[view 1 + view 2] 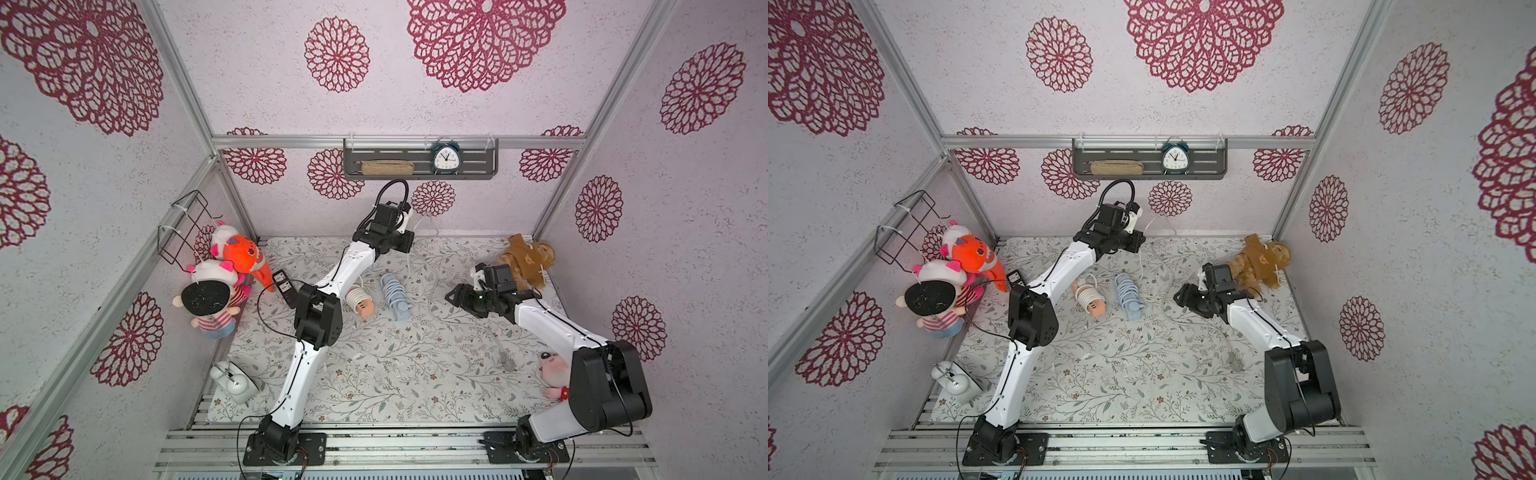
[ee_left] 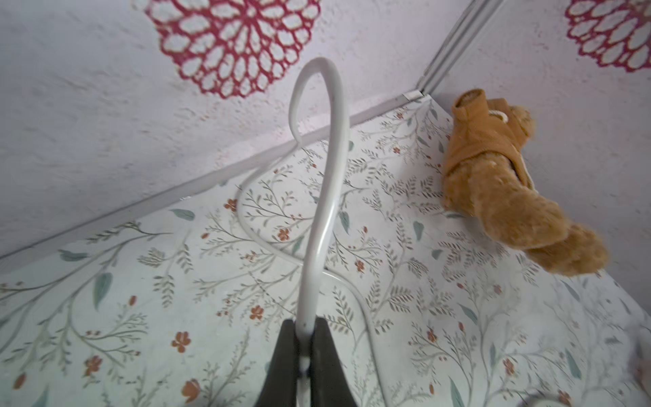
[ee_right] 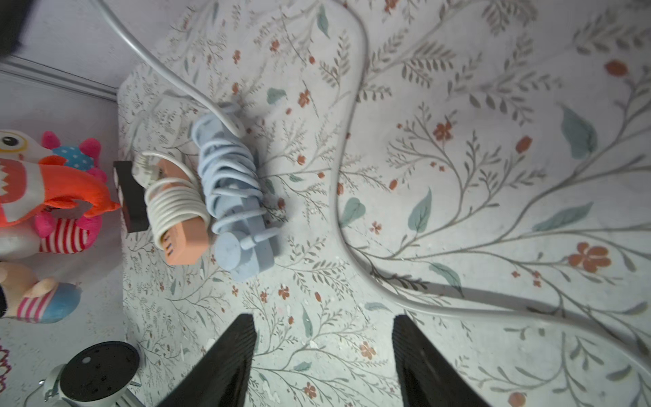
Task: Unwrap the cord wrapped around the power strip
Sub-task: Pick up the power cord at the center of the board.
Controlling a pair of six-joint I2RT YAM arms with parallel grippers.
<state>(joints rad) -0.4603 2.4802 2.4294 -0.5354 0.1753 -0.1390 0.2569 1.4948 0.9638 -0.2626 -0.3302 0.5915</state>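
My left gripper should next pull the cord it holds toward the plush toys and let go of it outward of the orange strip. The cord's coils are still wrapped around the blue strip [image 1: 395,296].
A pale blue power strip [image 1: 395,296] [image 3: 232,190] lies mid-table with blue cord coiled round it. A loose white cord [image 1: 432,291] [image 2: 331,183] [image 3: 338,197] runs from a plug [image 1: 508,362] at the right, loops across the mat, rises to my left gripper [image 1: 411,220] [image 2: 305,326], then drops toward the blue strip's far end. The left gripper is raised by the back wall, shut on this cord. My right gripper [image 1: 452,297] [image 3: 323,319] hovers open over the mat right of the blue strip, beside the cord, with nothing between its fingers.
An orange power strip [image 1: 360,301] wound with white cord lies left of the blue one, and a black strip [image 1: 284,286] lies further left. Plush toys [image 1: 224,270] crowd the left wall. A brown teddy [image 1: 525,259] sits at the back right, a pink plush [image 1: 552,370] and a white kettle [image 1: 232,378] at the front.
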